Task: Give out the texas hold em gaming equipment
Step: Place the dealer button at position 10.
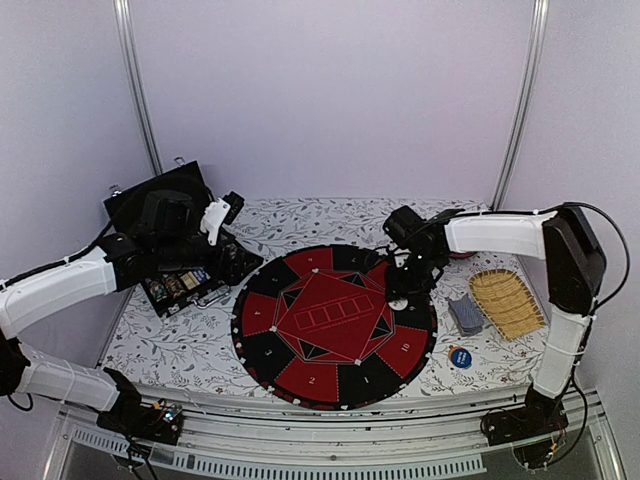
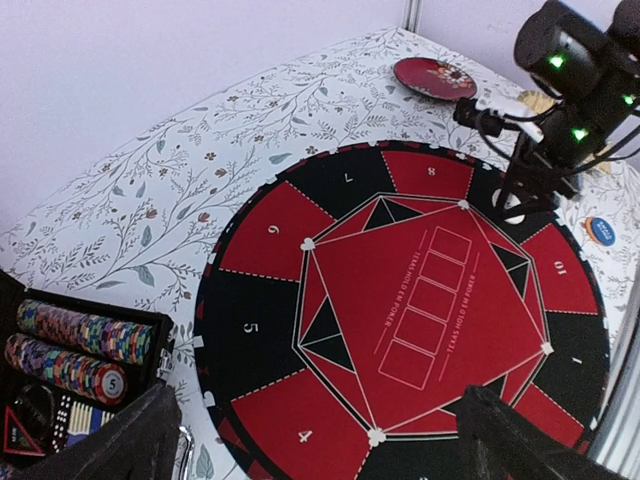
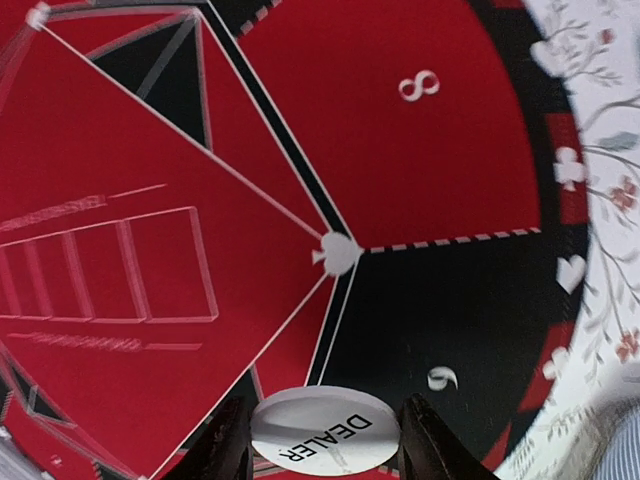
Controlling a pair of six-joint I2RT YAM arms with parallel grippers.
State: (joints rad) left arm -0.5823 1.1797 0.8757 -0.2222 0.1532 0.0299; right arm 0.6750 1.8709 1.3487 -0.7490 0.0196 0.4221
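Note:
My right gripper moves back and down onto the red section by the blue disc next to release the DEALER button, since that section lies bare.
My right gripper (image 1: 404, 292) is shut on a white round button marked DEALER (image 3: 325, 430). It holds the button low over the black section 9 of the round red and black poker mat (image 1: 335, 322), at the mat's right rim. A stack of grey-blue backed cards (image 1: 465, 313) lies right of the mat, with a blue button disc (image 1: 460, 357) in front of it. Rows of striped chips (image 2: 75, 345) sit in an open black case (image 1: 180, 285) left of the mat. My left gripper (image 2: 330, 450) is open and empty above the mat's left edge, beside the case.
A straw-coloured slatted mat (image 1: 507, 300) lies at the far right. A dark red plate (image 2: 433, 77) sits at the back right behind the right arm. The case lid (image 1: 160, 205) stands up at the back left. The tablecloth is white with a leaf pattern.

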